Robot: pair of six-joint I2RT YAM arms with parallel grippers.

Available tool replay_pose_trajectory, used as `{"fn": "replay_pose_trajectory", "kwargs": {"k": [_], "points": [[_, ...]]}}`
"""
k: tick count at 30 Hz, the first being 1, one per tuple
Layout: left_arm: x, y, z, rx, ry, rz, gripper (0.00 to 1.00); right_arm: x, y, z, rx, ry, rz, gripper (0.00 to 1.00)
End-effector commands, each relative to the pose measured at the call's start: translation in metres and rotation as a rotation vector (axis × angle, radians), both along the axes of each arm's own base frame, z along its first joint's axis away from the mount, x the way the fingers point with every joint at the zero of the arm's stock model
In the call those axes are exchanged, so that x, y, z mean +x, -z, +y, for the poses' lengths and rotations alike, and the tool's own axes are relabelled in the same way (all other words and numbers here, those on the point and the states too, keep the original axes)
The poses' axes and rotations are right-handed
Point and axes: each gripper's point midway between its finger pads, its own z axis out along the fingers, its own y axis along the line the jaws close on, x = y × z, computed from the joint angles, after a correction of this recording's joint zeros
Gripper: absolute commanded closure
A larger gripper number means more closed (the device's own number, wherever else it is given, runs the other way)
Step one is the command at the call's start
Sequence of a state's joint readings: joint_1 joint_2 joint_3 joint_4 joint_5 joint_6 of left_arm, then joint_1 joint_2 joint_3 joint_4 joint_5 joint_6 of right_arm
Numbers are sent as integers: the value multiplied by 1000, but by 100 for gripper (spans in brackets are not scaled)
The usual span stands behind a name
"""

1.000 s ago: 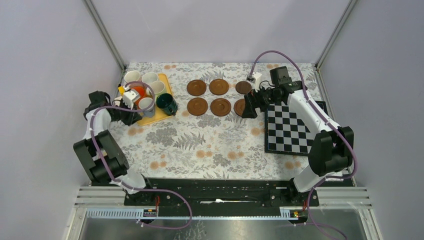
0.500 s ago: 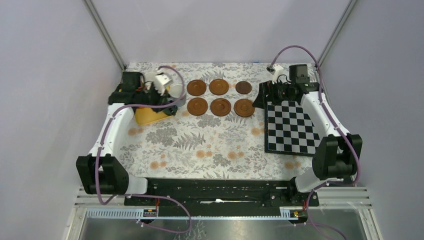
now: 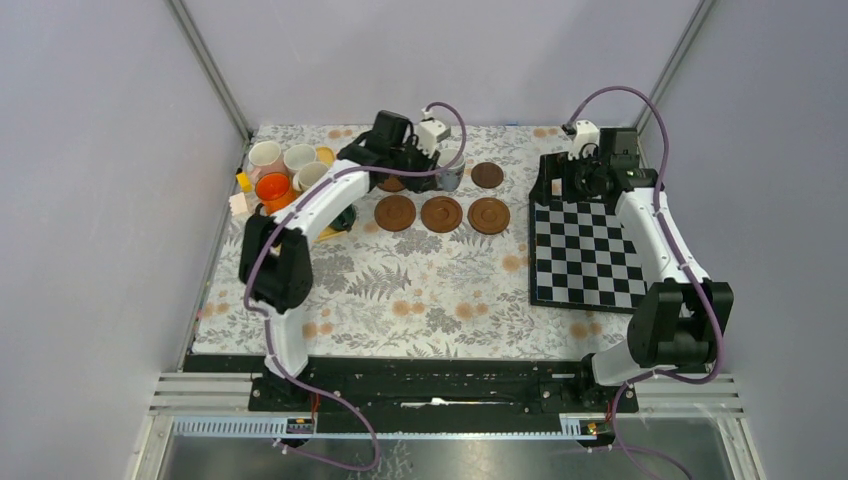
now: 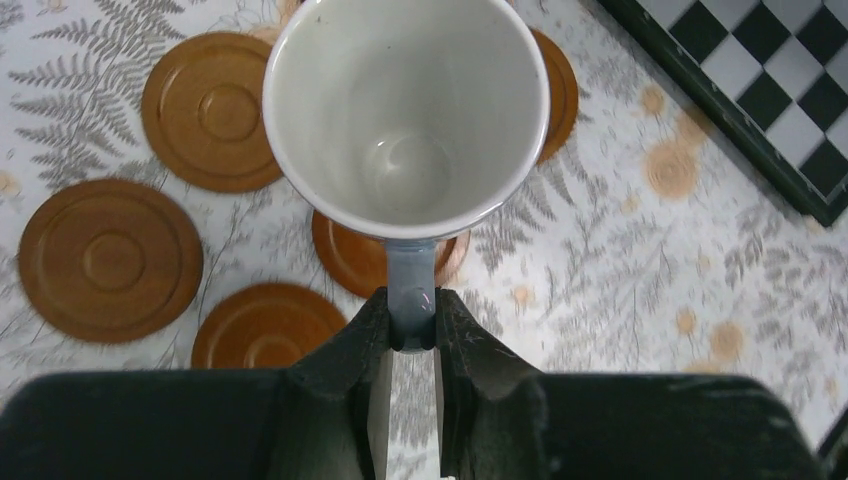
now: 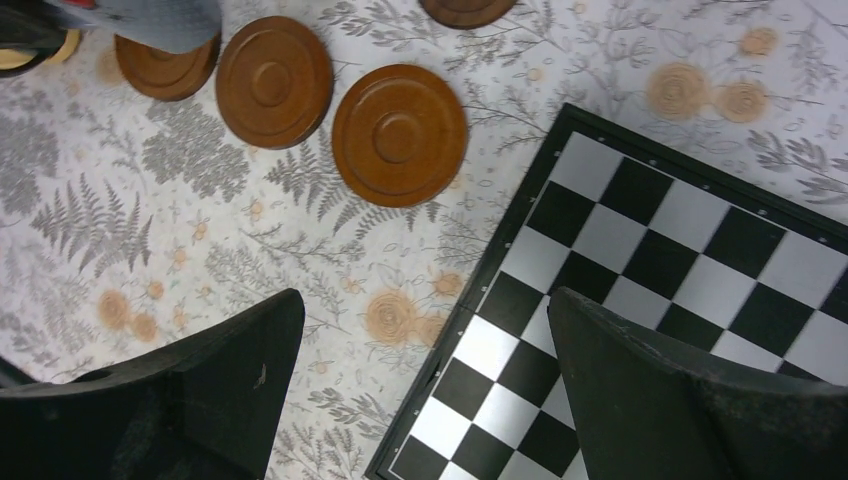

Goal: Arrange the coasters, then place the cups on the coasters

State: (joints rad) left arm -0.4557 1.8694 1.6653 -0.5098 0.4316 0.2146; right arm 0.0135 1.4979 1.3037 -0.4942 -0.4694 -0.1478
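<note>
Next, my left gripper takes the cup toward the right in the top view and down onto the back coaster nearest the chessboard, which lies empty, and releases it.
My left gripper is shut on the handle of a grey cup with a pale inside, held upright over the back row of coasters. A coaster shows under the cup's near side. More brown coasters lie around it: the back right one and the front row. Other cups, one of them orange, stand on the yellow tray at the left. My right gripper is open and holds nothing, above the chessboard's left edge.
A black-and-white chessboard lies at the right of the floral cloth. The left arm stretches across the tray's right end and hides a dark cup there. Metal frame posts stand at both back corners.
The left arm has swung from the tray rightward to the back coasters, carrying the grey cup. The right arm has drawn back from the coasters to the chessboard's far left corner.
</note>
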Motion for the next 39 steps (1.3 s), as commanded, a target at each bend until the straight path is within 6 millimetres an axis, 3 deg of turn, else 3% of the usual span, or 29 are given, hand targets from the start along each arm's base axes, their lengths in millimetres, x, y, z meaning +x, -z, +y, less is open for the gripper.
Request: {"fn": "replay_pose_trajectory", "kwargs": {"k": [1, 10, 15, 28, 39], "points": [[53, -42, -40, -121, -93, -147, 100, 6, -18, -22, -27, 83, -70, 0], [91, -13, -95, -147, -85, -201, 100, 3, -16, -25, -28, 81, -73, 0], [107, -6, -107, -176, -97, -245, 100, 1, -14, -22, -19, 68, -70, 0], [122, 28, -125, -174, -76, -268, 100, 4, -5, -24, -30, 61, -51, 0], [137, 36, -138, -188, -46, -305, 100, 4, 2, -24, -38, 57, -37, 0]]}}
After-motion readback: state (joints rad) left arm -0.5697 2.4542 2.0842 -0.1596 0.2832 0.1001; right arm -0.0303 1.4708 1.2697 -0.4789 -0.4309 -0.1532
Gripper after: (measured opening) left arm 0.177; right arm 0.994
